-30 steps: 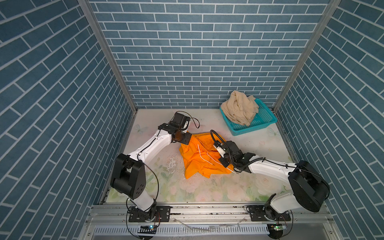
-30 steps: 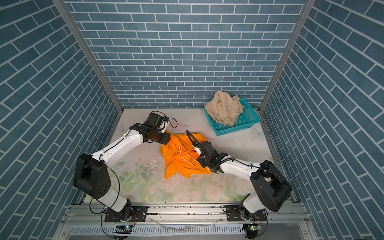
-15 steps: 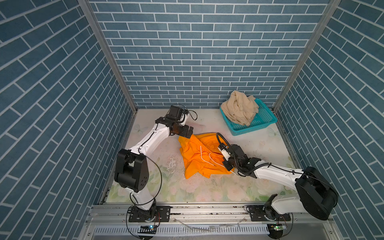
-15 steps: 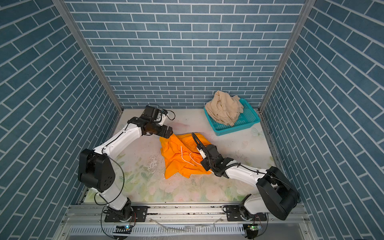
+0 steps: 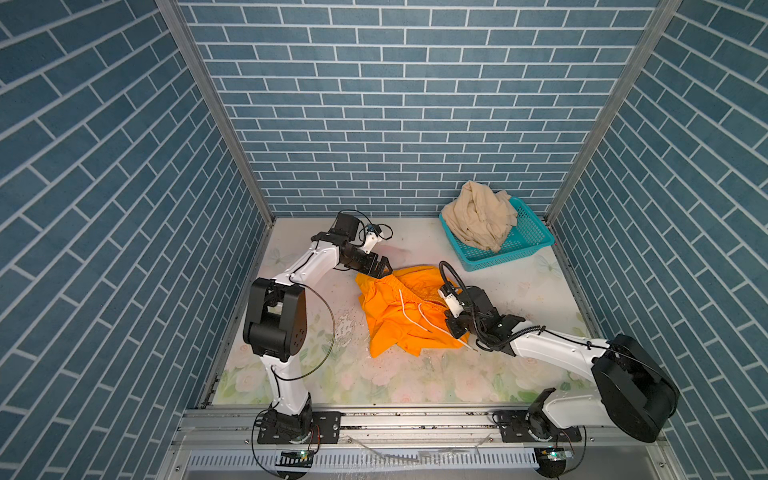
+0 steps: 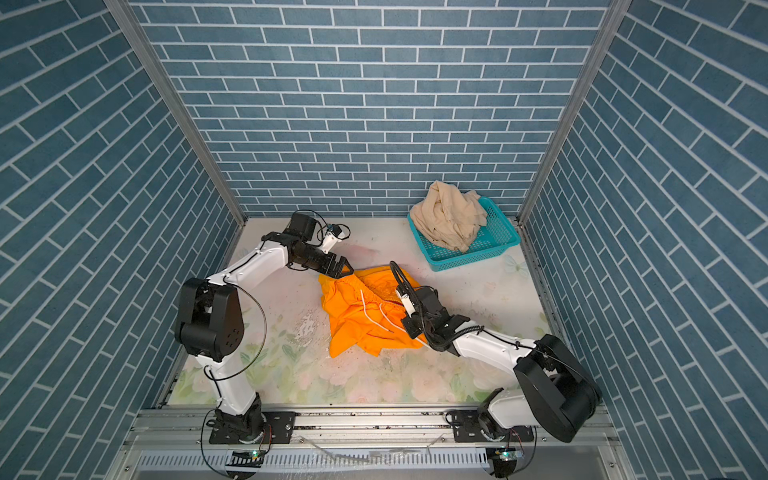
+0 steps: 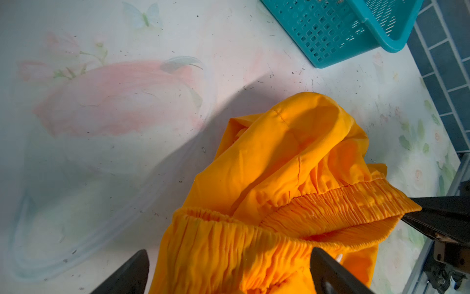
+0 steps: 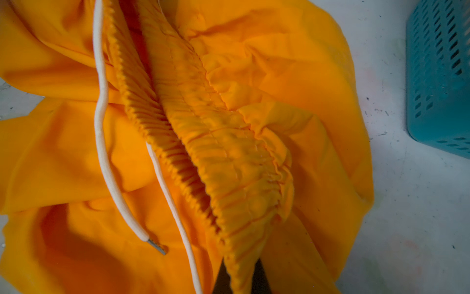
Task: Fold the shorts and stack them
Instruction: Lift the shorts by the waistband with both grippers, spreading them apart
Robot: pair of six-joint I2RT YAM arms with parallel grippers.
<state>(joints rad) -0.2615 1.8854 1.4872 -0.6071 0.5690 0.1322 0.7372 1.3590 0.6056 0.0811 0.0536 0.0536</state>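
The left gripper will move down next until the shorts' loose gathered end (image 7: 211, 241) is between its open fingers, then close, as the right gripper already pinches one end of the waistband (image 7: 254, 244).
The orange shorts (image 5: 399, 316) (image 6: 361, 316) lie crumpled mid-table, white drawstrings on top. My left gripper (image 5: 380, 268) (image 6: 343, 268) hovers open at their far-left corner. In the left wrist view its jaws (image 7: 229, 269) stand wide apart, with the gathered waistband (image 7: 254, 244) lying loose between them. My right gripper (image 5: 453, 328) (image 6: 409, 328) is shut on the waistband's other end, and the elastic (image 8: 229, 152) runs away from its pinched jaws (image 8: 240, 280). The beige shorts (image 5: 478, 216) (image 6: 446, 216) sit heaped in the basket.
A teal perforated basket (image 5: 532, 245) (image 6: 498, 245) (image 7: 330, 30) (image 8: 437, 76) stands at the back right corner, close to the orange cloth. Brick-patterned walls close in the floral table (image 5: 316, 374) on three sides.
The left gripper's jaws have spread wider and it has shifted slightly right along the waistband. The right arm has drawn its end of the waistband a little toward the front.
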